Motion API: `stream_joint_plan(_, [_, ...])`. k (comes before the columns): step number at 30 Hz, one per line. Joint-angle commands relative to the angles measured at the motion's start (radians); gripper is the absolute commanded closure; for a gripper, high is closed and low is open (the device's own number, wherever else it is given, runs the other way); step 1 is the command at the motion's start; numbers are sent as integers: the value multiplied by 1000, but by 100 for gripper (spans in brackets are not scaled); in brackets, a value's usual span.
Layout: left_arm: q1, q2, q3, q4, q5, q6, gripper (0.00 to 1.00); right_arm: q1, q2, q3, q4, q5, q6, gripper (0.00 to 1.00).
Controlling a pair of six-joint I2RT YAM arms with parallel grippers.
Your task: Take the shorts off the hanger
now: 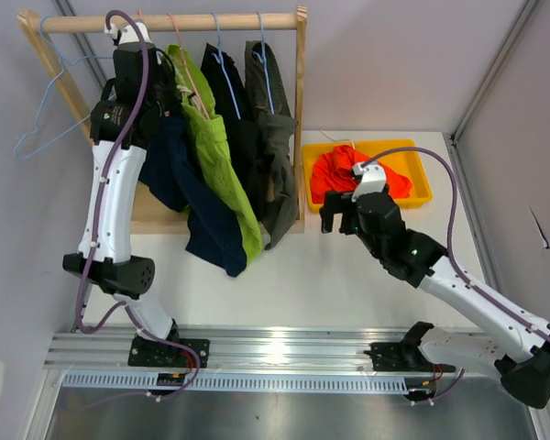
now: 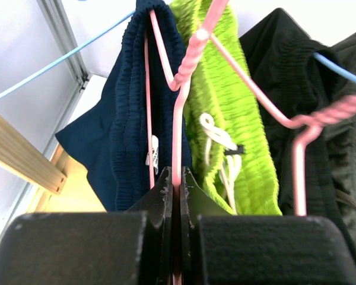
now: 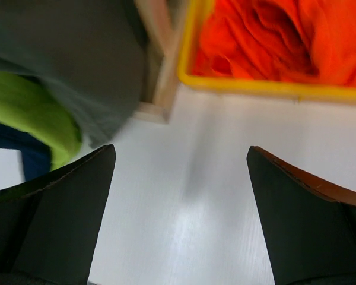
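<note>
The navy shorts' hanger is in my left gripper, so my right gripper should next go left in the top view past the green shorts [image 1: 222, 165] onto the navy shorts' lower end [image 1: 214, 240].
Navy blue shorts [image 1: 211, 238], lime green shorts [image 1: 222, 165], black shorts [image 1: 234, 101] and olive-grey shorts [image 1: 277, 137] hang on hangers from the wooden rack rail [image 1: 92, 23]. Orange shorts [image 1: 348, 170] lie in a yellow tray [image 1: 422, 188]. My left gripper [image 2: 178, 178] is shut on the wire of a pink hanger [image 2: 178, 119] that carries the navy shorts [image 2: 121, 136], next to the green pair [image 2: 237, 119]. My right gripper [image 3: 181, 149] is open and empty above the table, just in front of the left end of the tray [image 3: 255, 86] with the orange shorts [image 3: 273, 35].
An empty blue hanger [image 1: 46, 119] hangs at the rail's left end. The rack's right post [image 1: 300, 110] stands between the clothes and the tray. A second pink hanger [image 2: 296, 160] holds the green pair. Walls close in on the left and right.
</note>
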State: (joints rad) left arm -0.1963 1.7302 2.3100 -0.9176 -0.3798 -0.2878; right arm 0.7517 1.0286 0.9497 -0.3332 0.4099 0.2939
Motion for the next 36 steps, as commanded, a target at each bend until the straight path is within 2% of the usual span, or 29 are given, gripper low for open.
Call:
stream_joint_plan(1, [-23,-55,129,16,-47,48,100,124,4,191,6,113,-97,0])
stream_joint_plan(5, [-23,-127,109,34,-44,65,100,343,92,416,23,208,-196,1])
stream_joint_plan(6, [-25,-148,100,37,-42,67,100,435,155,452,37,240,-237,1])
stream_joint_plan(9, [-25,-161,98,28,-36,68,100,570,302,582,65,270,-272,1])
stream_joint_plan(12, [-23,-173,98,14,-15,58,100,624,410,685,115,213,-274,1])
stream_joint_plan(17, [-25,-215,72,13,27,42,100,633,681,857,157,150,-279,1])
stream_joint_plan(22, [-23,-245,17,11,38,44,100,618,911,1104,161,116,-326,1])
stream_joint_plan(26, [-23,-287,-40,20,56,41,100,586,1031,1270,131,87,-325,1])
stream_joint_plan(30, [-23,-330,-92,36,55,42,100,561,1074,1308,148,81,-306,1])
stream_joint_plan(31, [-23,-331,-93,36,53,42,100,558,1074,1299,155,79,-302,7])
stream_joint_plan(32, [-23,-334,-96,34,52,42,100,552,1071,1272,167,76,-299,20])
stream_joint_plan(33, [-23,-336,-98,36,51,42,100,548,1068,1259,171,75,-299,46])
stream_joint_plan(34, [-23,-334,-97,39,47,45,100,548,1065,1247,169,78,-292,82])
stream_joint_plan(36, [-22,-318,-81,43,38,53,100,552,1045,1203,154,96,-256,100])
